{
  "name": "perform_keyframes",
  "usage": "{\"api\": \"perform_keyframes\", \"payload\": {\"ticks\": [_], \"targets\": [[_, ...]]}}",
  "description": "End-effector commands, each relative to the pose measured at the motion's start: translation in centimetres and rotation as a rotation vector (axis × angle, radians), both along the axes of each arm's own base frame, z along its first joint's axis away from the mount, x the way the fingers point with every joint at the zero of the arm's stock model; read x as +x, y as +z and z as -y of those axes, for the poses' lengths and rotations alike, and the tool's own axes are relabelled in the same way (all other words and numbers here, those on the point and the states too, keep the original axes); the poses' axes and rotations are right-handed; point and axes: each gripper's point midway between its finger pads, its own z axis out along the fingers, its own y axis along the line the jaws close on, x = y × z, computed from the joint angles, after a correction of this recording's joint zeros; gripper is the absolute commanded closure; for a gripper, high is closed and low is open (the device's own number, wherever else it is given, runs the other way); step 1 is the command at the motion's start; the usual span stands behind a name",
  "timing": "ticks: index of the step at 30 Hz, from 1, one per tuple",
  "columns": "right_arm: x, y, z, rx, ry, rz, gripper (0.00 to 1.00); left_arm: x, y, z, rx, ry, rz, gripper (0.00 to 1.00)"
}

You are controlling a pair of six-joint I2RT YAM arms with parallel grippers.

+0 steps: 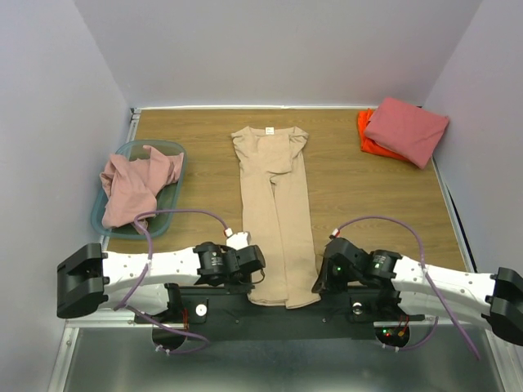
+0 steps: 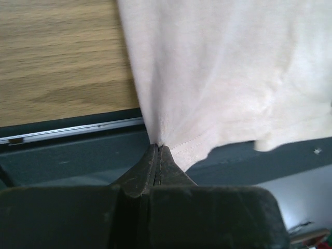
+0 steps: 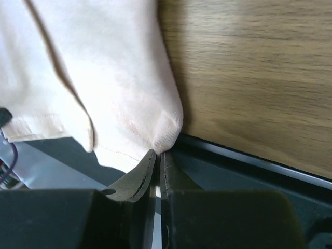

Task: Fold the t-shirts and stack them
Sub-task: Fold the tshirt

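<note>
My right gripper should next lift the hem corner of the tan t-shirt up and outward, bring it down onto the tan t-shirt's far half (image 1: 300,189) and let it go, because the tan t-shirt still lies full length.
The tan t-shirt (image 1: 274,208) lies as a long narrow strip down the middle of the table, collar far, hem hanging over the near edge. My left gripper (image 1: 255,273) is shut on the hem's left corner (image 2: 161,139). My right gripper (image 1: 319,282) is shut on the hem's right corner (image 3: 166,137). The dusty pink shirt (image 1: 135,184) lies crumpled in the teal bin (image 1: 167,204) at the left. The salmon-red shirt (image 1: 406,128) lies folded on the bright orange shirt (image 1: 369,139) at the far right corner.
The wooden table (image 1: 368,200) ends in a dark metal rail (image 2: 72,132) at the near edge, just under both grippers. Purple cables (image 1: 184,214) loop over both arms. Grey walls close in the left, far and right sides.
</note>
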Motion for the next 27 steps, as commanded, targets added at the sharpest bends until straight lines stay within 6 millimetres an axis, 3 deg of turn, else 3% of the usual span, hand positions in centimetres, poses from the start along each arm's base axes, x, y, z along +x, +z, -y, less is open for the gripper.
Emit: {"api": "perform_keyframes", "payload": {"ticks": [1,5,10,12,13,15,16,17,20,22,23,27], "targets": [[-1.4,3.1,-1.4,0.104,0.138,-0.004,1.00,0.2,1.4,1.2,-0.079,0.010,0.021,1.00],[-1.3,5.8,-2.6,0.175,0.203,0.042,1.00,0.6,2.3,1.7,-0.099,0.018,0.042,1.00],[1.4,6.2,-2.9,0.114,0.099,0.112,1.00,2.2,3.8,2.0,-0.132,0.059,0.107,1.00],[3.6,6.3,-2.7,0.061,0.032,0.187,1.00,3.4,4.4,2.4,-0.163,0.073,0.146,1.00],[5.5,7.2,-2.9,0.035,-0.014,0.258,1.00,4.6,4.7,2.6,-0.177,0.075,0.169,1.00],[7.0,7.9,-3.1,0.006,-0.037,0.306,1.00,6.2,5.5,3.0,-0.191,0.085,0.205,1.00],[8.0,9.1,-3.7,0.011,-0.051,0.338,1.00,7.0,5.7,3.1,-0.194,0.090,0.227,1.00],[9.2,8.4,-3.4,-0.045,-0.062,0.350,1.00,8.5,6.4,3.3,-0.205,0.098,0.262,1.00],[12.2,9.2,-3.5,-0.088,-0.109,0.385,1.00,11.1,7.5,3.7,-0.220,0.117,0.329,1.00],[14.4,9.1,-2.9,-0.133,-0.155,0.395,1.00,13.1,8.1,3.1,-0.212,0.139,0.373,1.00],[16.1,10.2,-2.6,-0.142,-0.194,0.439,1.00,14.5,8.0,2.7,-0.200,0.165,0.395,1.00],[20.3,11.8,-2.0,-0.189,-0.283,0.523,1.00,17.9,8.0,1.8,-0.158,0.240,0.443,1.00]]}}
